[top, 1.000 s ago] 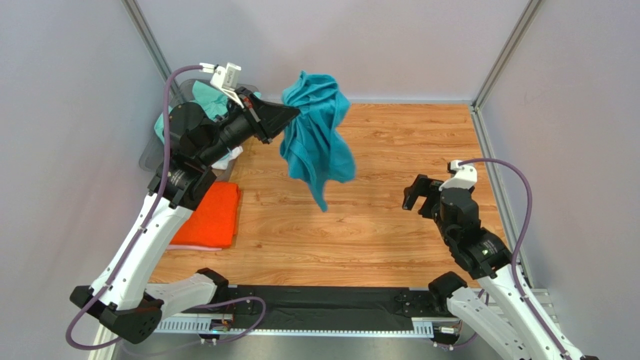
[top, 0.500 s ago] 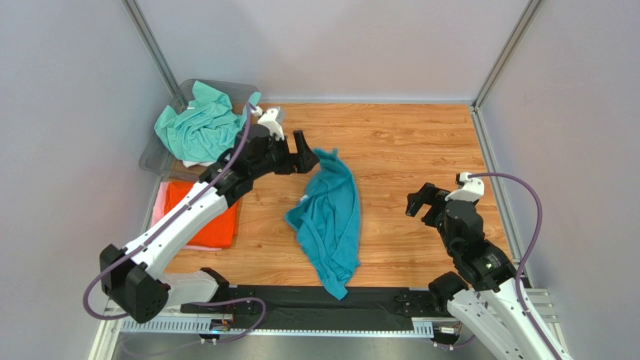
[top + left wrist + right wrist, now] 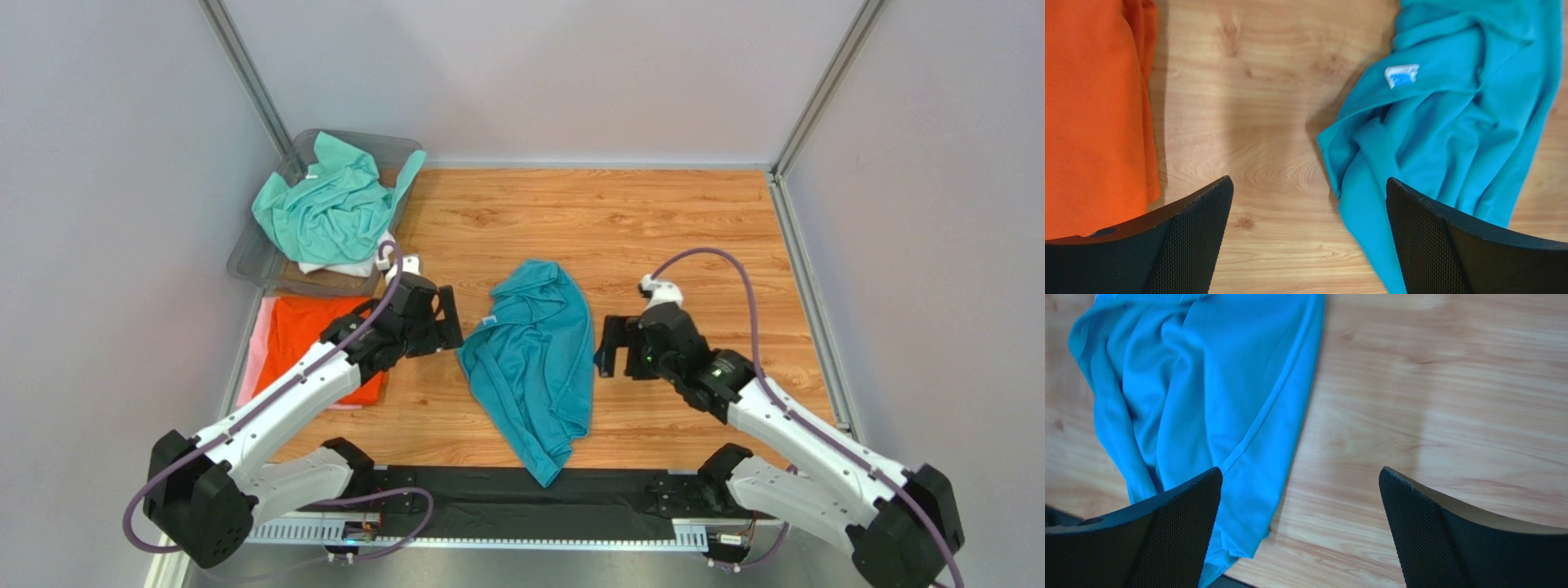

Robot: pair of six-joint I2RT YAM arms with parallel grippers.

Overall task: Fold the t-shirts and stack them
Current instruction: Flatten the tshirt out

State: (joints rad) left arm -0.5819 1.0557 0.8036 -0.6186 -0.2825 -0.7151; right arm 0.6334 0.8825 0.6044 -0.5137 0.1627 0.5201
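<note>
My left gripper should move down and to the right in the top view, onto the fold's tip (image 3: 465, 353) (image 3: 1327, 142), because the shirt's bunched fold near the white label sticks out toward bare wood.
A teal-blue t-shirt (image 3: 534, 355) lies crumpled on the wooden table, its lower tip reaching the near edge. My left gripper (image 3: 448, 325) hovers open at the shirt's left edge, nothing between its fingers. In the left wrist view the gripper (image 3: 1308, 184) spans bare wood and the teal-blue shirt's (image 3: 1462, 122) hem. My right gripper (image 3: 607, 347) is open at the shirt's right edge. In the right wrist view the gripper (image 3: 1300, 471) has the teal-blue shirt (image 3: 1198, 404) under its left finger. A folded orange t-shirt (image 3: 329, 343) lies on a pale pink one (image 3: 260, 337) at left.
A clear grey bin (image 3: 252, 257) at the back left holds a crumpled mint-green t-shirt (image 3: 325, 208) over a white one (image 3: 368, 260). A black strip (image 3: 528, 496) runs along the table's near edge. Grey walls close in the left, back and right sides.
The left gripper opened and let go of the teal-blue shirt, which dropped onto the table. The left arm came down beside its left edge; the right arm moved left to its right edge.
</note>
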